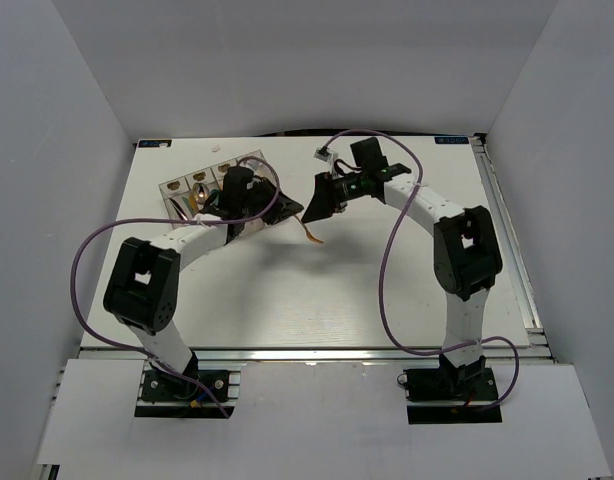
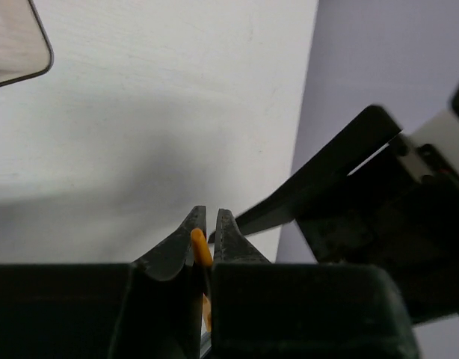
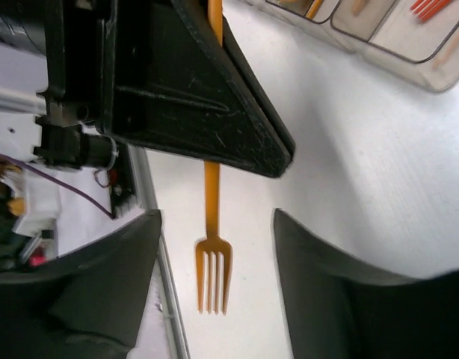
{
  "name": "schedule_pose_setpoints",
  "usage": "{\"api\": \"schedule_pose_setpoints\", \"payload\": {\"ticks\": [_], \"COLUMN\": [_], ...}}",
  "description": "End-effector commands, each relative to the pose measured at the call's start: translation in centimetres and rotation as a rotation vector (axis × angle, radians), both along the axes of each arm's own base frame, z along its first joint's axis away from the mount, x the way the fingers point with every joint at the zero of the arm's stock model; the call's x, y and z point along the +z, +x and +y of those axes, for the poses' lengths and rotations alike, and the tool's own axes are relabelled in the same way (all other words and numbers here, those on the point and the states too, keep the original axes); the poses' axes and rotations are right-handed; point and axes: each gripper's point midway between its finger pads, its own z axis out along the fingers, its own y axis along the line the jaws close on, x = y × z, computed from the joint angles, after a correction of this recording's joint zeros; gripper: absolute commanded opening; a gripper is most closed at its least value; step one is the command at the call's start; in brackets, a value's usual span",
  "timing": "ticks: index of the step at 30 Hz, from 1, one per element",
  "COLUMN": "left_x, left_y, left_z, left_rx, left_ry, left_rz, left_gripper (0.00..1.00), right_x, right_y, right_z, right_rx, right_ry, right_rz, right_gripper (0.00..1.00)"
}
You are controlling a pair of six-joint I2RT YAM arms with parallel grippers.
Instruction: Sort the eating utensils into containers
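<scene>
The orange fork (image 1: 312,234) goes outward with my left gripper next, away from my right gripper. It comes over the end bin with the red fork for release.
An orange plastic fork (image 3: 213,262) hangs tines-down above the table, its handle (image 2: 200,245) pinched between the jaws of my left gripper (image 2: 211,215). From above, the left gripper (image 1: 285,208) sits just right of the containers (image 1: 202,185), with the fork (image 1: 312,234) dangling below it. My right gripper (image 3: 214,215) is open, its two fingers standing wide on either side of the fork without touching it. It faces the left gripper closely (image 1: 322,198). The clear containers (image 3: 439,78) show at the top right of the right wrist view, with red and orange utensils inside.
A rounded corner of one clear bin (image 2: 20,45) shows in the left wrist view. The right arm's black finger (image 2: 319,179) crosses just beyond my left jaws. Purple cables loop over both arms. A metal rail (image 1: 507,230) runs along the table's right edge.
</scene>
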Motion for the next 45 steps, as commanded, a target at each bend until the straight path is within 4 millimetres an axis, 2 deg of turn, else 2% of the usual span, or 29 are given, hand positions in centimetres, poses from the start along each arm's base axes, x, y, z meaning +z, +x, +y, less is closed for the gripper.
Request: {"api": "schedule_pose_setpoints", "payload": {"ticks": [1,3,4,6,8,9,10,11,12,14,16,17,18,19,20,21,23,24,27,31,34,35,36,39,40,41,43,44,45], "left_x": [1.4,1.5,2.1,2.6,3.3,3.3,1.3,2.8,2.3,2.0,2.0,0.9,1.9,1.9,0.9,1.4,0.9,0.2,-1.3,-2.1,-1.7,-1.3,-1.0,1.4,3.0,3.8,6.4,7.2,8.0], "left_y": [1.3,2.3,3.7,5.1,7.4,8.2,8.7,10.3,10.7,12.7,13.8,14.5,15.4,15.8,16.2,16.7,17.2,17.3,17.4,17.1,17.0,17.0,17.0,17.3,17.2,17.2,16.5,16.2,15.6], "left_z": [2.3,4.0,5.7,7.4,9.7,10.8,11.6,12.2,12.9,13.6,13.8,13.8,13.8,13.8,13.6,13.6,13.8,13.8,13.7,13.2,12.9,12.9,13.0,13.6,13.9,14.5,15.4,16.2,16.6], "left_rx": [-0.006,-0.011,0.015,0.009,0.013,0.028,0.033,0.039,0.049,0.069,0.077,0.075,0.083,0.087,0.081,0.086,0.097,0.099,0.088,0.07,0.064,0.064,0.066,0.087,0.103,0.118,0.136,0.146,0.148], "left_ry": [0.131,0.19,0.209,0.256,0.3,0.316,0.351,0.383,0.406,0.444,0.457,0.465,0.461,0.462,0.463,0.46,0.47,0.475,0.476,0.457,0.453,0.454,0.459,0.484,0.493,0.501,0.518,0.529,0.538], "left_rz": [-0.03,-0.047,-0.035,-0.067,-0.086,-0.079,-0.013,-0.065,-0.044,-0.063,-0.074,-0.062,-0.087,-0.089,-0.075,-0.088,-0.078,-0.066,-0.038,-0.015,-0.024,-0.033,-0.037,-0.086,-0.117,-0.127,-0.174,-0.188,-0.203], "left_gripper": [0.0,0.0,0.0,0.0,0.0,0.0,0.0,0.0,0.0,0.0,0.0,0.0,0.0,0.0,0.0,0.0,0.01,0.04,0.22,0.39,0.49,0.5,0.55,0.64,0.71,0.76,0.8,0.98,0.98], "right_x": [3.6,3.9,4.0,4.2,3.8,3.9,3.6,3.0,3.1,2.7,2.3,2.3,2.1,2.0,1.9,1.8,1.9,1.9,1.9,2.1,2.0,2.2,2.2,2.4,2.5,2.6,2.7,3.1,3.2], "right_y": [1.6,2.8,2.9,3.9,4.3,4.4,4.3,4.3,4.1,4.0,3.4,3.3,2.8,2.8,2.7,2.6,2.6,2.7,3.1,3.6,3.6,3.6,3.5,3.4,3.6,3.7,3.9,4.3,4.7], "right_z": [-1.1,-2.8,-3.5,-5.7,-7.7,-8.4,-9.1,-10.1,-10.6,-11.6,-12.4,-12.6,-12.8,-13.2,-13.3,-13.5,-14.0,-14.1,-14.6,-15.4,-15.8,-15.9,-16.0,-16.5,-16.9,-17.2,-17.9,-18.2,-18.7], "right_rx": [0.013,0.003,-0.002,-0.029,-0.046,-0.055,-0.054,-0.072,-0.079,-0.088,-0.097,-0.096,-0.097,-0.105,-0.106,-0.11,-0.121,-0.125,-0.143,-0.169,-0.175,-0.176,-0.172,-0.158,-0.155,-0.153,-0.141,-0.142,-0.151], "right_ry": [0.016,0.009,-0.001,-0.008,-0.033,-0.038,-0.047,-0.06,-0.063,-0.072,-0.082,-0.084,-0.087,-0.088,-0.088,-0.089,-0.088,-0.087,-0.086,-0.092,-0.099,-0.102,-0.105,-0.14,-0.17,-0.188,-0.24,-0.258,-0.293], "right_rz": [-0.166,-0.231,-0.231,-0.25,-0.27,-0.277,-0.283,-0.271,-0.278,-0.287,-0.286,-0.294,-0.289,-0.288,-0.288,-0.285,-0.286,-0.287,-0.284,-0.287,-0.291,-0.299,-0.303,-0.363,-0.404,-0.428,-0.487,-0.514,-0.536], "right_gripper": [0.7,0.89,0.89,0.89,0.89,0.89,0.89,0.89,0.89,0.89,0.89,0.89,0.89,0.89,0.89,0.89,0.89,0.89,0.89,0.89,0.89,0.89,0.89,0.89,0.89,0.89,0.89,0.89,0.89]}}
